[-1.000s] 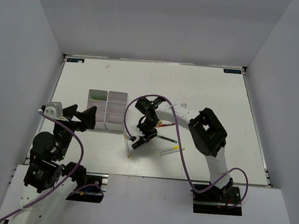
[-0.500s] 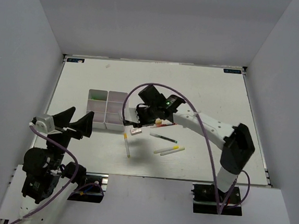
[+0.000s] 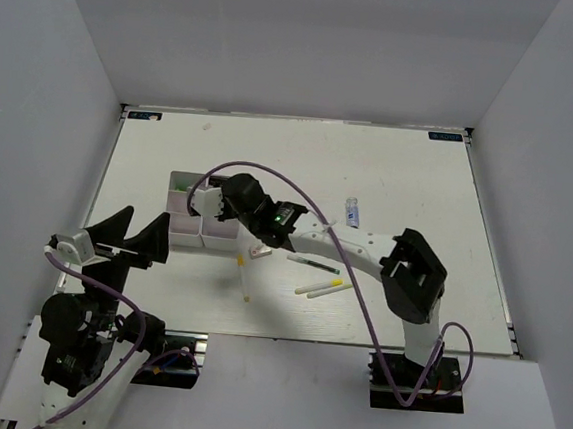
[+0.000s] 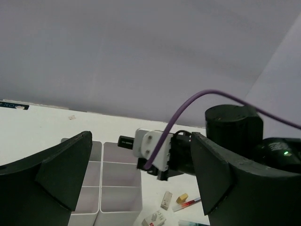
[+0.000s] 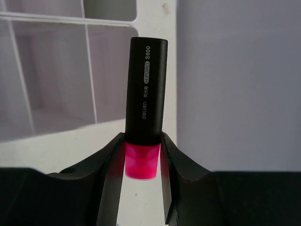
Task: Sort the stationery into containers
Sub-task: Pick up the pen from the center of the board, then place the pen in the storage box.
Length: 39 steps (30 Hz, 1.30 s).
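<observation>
My right gripper has the tray's far corner section (image 3: pixel 182 182) (image 5: pixel 111 8) below, to the left in the top view, so next it will turn and move down there to release.
My right gripper (image 5: pixel 142 155) is shut on a black highlighter (image 5: pixel 146 89), clamping it at its pink end. In the top view that gripper (image 3: pixel 199 205) hangs over the white divided tray (image 3: pixel 182 179) at the table's left. From the left wrist view the highlighter's black tip (image 4: pixel 126 141) pokes out above the tray's compartments (image 4: pixel 120 207). My left gripper (image 3: pixel 137 230) stands open, nothing in it, just near-left of the tray. Loose on the table are a yellow pen (image 3: pixel 244 276), four more pens (image 3: pixel 314 264) (image 3: pixel 325 288), small erasers (image 4: pixel 166 200) and a blue-labelled white tube (image 3: pixel 351 212).
The right forearm (image 3: pixel 334 244) stretches across the middle of the table above the loose items. A red pen (image 4: pixel 188 203) lies next to a yellow eraser (image 4: pixel 182 197). White walls enclose the table on three sides.
My right arm has swung left from the pile of pens to above the tray, carrying the highlighter. My left arm has drawn back toward the near left edge.
</observation>
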### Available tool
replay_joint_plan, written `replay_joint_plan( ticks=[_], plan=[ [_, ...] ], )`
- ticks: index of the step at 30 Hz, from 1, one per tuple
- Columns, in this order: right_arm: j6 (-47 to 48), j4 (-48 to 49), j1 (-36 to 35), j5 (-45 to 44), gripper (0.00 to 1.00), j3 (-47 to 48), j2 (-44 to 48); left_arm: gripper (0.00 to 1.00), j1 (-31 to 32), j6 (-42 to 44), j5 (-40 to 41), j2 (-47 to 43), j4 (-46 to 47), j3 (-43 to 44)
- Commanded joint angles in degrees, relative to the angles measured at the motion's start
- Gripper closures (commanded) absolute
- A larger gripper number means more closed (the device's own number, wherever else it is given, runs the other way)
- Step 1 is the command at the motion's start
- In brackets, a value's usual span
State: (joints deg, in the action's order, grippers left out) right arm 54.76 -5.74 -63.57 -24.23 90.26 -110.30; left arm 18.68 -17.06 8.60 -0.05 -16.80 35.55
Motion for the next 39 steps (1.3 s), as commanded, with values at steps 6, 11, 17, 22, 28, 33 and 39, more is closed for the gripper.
replay_joint_plan(
  ticks=[6,11,17,22,28,33,39],
  plan=[
    [16.85,23.55,-3.22,-11.46,1.0,3.87,-6.23,0.06,-1.71,-0.43,2.03,-5.48,-1.04,0.57],
    [19.59,24.11,-3.93,-9.8,1.0,5.89,-8.26,0.06,-2.86,-0.43,2.03,-5.48,-1.04,0.57],
    [31.78,30.96,-4.54,-10.31,1.0,3.26,-10.72,0.06,-3.91,-0.96,2.03,-5.48,-1.04,0.57],
    [35.33,21.84,-4.46,-10.75,1.0,7.37,-13.01,0.06,-4.44,-0.96,2.03,-5.48,-1.04,0.57],
    [35.24,7.94,-4.46,-10.93,1.0,15.02,-16.78,0.06,-4.97,-0.96,1.51,-5.48,-1.04,0.57],
    [36.64,2.5,-4.54,-11.81,1.0,18.11,-19.5,0.06,-4.97,-0.96,1.51,-5.48,-1.04,0.57],
    [38.58,-3.66,-4.46,-13.3,1.0,24.87,-22.5,0.06,-4.97,-0.96,1.51,-5.48,-1.04,0.57]
  ],
)
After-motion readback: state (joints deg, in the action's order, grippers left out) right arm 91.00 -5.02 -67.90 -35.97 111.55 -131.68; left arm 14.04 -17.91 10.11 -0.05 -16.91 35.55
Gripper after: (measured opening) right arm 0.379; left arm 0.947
